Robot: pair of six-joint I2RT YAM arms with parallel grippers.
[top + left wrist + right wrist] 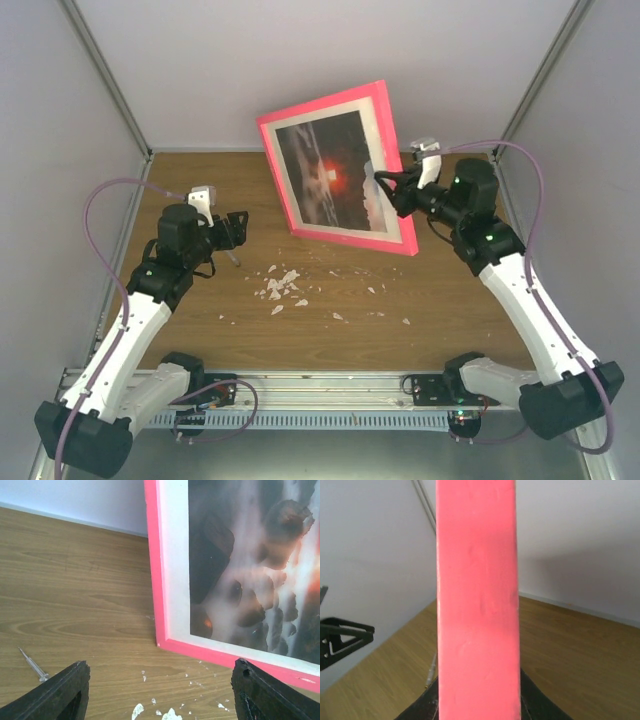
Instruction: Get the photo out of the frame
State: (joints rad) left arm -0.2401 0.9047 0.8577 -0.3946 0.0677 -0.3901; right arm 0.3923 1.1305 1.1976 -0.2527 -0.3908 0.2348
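Note:
My right gripper is above the wooden table, so next it needs to go down, lay the tilted frame flat and release the frame's edge on the table.
The pink-red frame (320, 103) is held tilted above the back middle of the table, its right side raised and its front facing up and to the left. The photo (325, 170) of dark rocks and a red glow sits inside it, behind a white mat border (172, 555). My right gripper (385, 187) is shut on the frame's right edge, and that edge fills the right wrist view (477, 605). My left gripper (238, 225) is open and empty, raised well above the table to the left of the frame. The left wrist view shows the frame's lower left corner (159, 642) on the wood and the photo (240, 565).
White scraps (280, 285) lie scattered on the wooden table (450, 300) in front of the frame. A thin metal tool (32, 666) lies below my left gripper. Grey enclosure walls stand at the back and both sides.

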